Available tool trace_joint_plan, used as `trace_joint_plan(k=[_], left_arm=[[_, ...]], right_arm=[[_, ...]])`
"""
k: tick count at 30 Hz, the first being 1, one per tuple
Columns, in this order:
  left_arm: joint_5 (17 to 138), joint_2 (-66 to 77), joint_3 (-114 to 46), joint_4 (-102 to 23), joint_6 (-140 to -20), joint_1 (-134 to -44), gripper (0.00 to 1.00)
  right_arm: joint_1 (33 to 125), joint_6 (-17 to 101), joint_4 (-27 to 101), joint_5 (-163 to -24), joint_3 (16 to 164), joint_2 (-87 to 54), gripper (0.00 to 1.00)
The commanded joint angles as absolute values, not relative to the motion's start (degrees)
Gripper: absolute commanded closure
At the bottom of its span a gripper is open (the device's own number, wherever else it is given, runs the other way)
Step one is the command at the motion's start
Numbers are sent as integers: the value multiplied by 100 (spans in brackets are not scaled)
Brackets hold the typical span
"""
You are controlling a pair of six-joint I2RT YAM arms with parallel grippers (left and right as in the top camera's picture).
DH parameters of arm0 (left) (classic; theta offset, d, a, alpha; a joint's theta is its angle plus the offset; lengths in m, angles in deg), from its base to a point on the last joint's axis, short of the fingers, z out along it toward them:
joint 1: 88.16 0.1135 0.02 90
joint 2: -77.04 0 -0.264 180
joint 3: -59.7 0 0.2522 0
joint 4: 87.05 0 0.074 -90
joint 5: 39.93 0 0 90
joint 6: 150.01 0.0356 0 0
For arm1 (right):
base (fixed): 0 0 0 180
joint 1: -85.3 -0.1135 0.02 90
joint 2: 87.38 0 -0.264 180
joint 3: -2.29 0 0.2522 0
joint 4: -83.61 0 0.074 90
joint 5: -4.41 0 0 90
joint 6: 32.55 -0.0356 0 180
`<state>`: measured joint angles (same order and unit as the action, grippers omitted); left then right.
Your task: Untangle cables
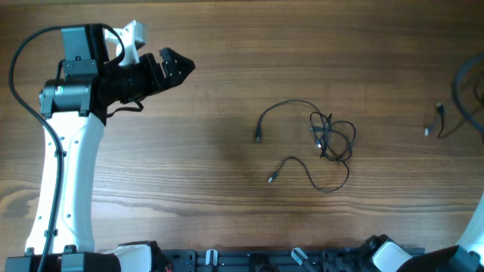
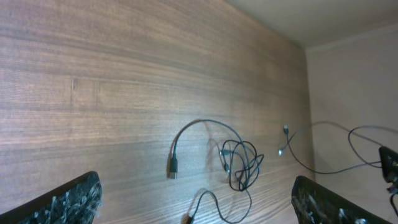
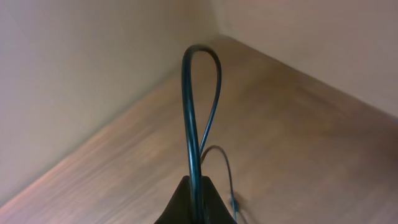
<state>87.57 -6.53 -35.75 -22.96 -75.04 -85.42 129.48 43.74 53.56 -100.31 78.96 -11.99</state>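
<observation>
The bare tabletop is below my right gripper's fingers, clear of the knot, so next I will lower the gripper and pull it back to let go of the cable loop [image 3: 188,106] there.
A knot of thin dark cables [image 1: 330,139] lies on the wooden table right of centre, with loose ends and small plugs trailing left [image 1: 258,137] and down-left [image 1: 270,179]. The left wrist view shows the same tangle [image 2: 240,163] ahead of my left gripper [image 2: 196,182]. That left gripper [image 1: 178,66] hangs open and empty at the far left, well away from the tangle. A separate cable [image 1: 440,121] lies at the right edge. My right gripper [image 3: 196,186] is shut on a cable loop [image 3: 188,106] that rises from between its jaws. It is out of the overhead view.
The right arm's white base [image 1: 473,238] stands at the bottom right corner. A dark rail [image 1: 249,261] runs along the table's front edge. Beige walls [image 3: 74,81] border the table's far right corner.
</observation>
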Motion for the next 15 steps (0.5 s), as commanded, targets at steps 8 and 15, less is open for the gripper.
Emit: trace_joint_plan(k=[8,15], left_arm=[[8746,-611,-3571,-2152,-7366,-8549,0],[8735,-611,-3571,-1977,-7366,-8621,0]], right_arm=[[13864,3407,6300,-9939,7881,56,96],[14424,2815,6892,-9797,7883,1184,96]])
